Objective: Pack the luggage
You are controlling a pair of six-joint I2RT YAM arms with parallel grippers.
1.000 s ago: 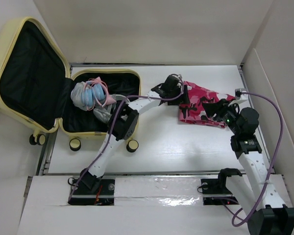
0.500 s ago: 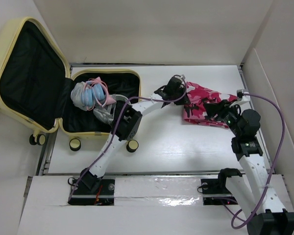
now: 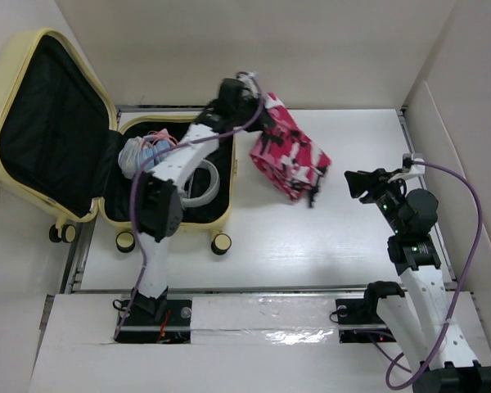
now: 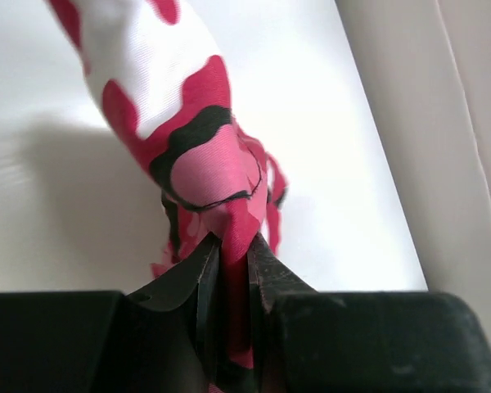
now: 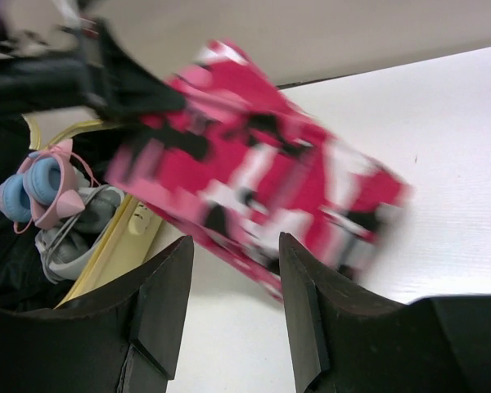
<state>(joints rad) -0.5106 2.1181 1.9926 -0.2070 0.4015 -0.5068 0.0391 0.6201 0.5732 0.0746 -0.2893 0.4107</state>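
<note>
I need to carry the cloth [image 3: 288,157] next with my left gripper from outside the luggage base across the headphones. Then I need to open the gripper at the lid side.
The luggage [image 3: 33,65], a pale-yellow suitcase with black lining, lies open at the left of the top view, its lid leaning back and its base [image 3: 226,131] on the table. My left gripper [image 3: 262,105] is raised by the base's far right corner, shut on a pink, red and white camouflage cloth [image 3: 288,157] that hangs down over the table. The left wrist view shows the cloth [image 4: 200,164] pinched between the shut left gripper [image 4: 233,246]. My right gripper [image 3: 352,185] stands open to the cloth's right, holding nothing. The right wrist view shows the open right gripper [image 5: 236,246] facing the blurred cloth [image 5: 262,164].
Inside the luggage base lie blue-and-pink headphones [image 3: 151,151], a grey bundle [image 3: 133,160] and a pair of grey-white headphones [image 3: 203,184]. The headphones [image 5: 33,184] and yellow rim [image 5: 119,246] show in the right wrist view. White boards wall in the table at the back and right [image 3: 442,139].
My left gripper shut on the cloth and lifted it up and to the left, toward the luggage. The right gripper let the cloth go and stays at the right.
</note>
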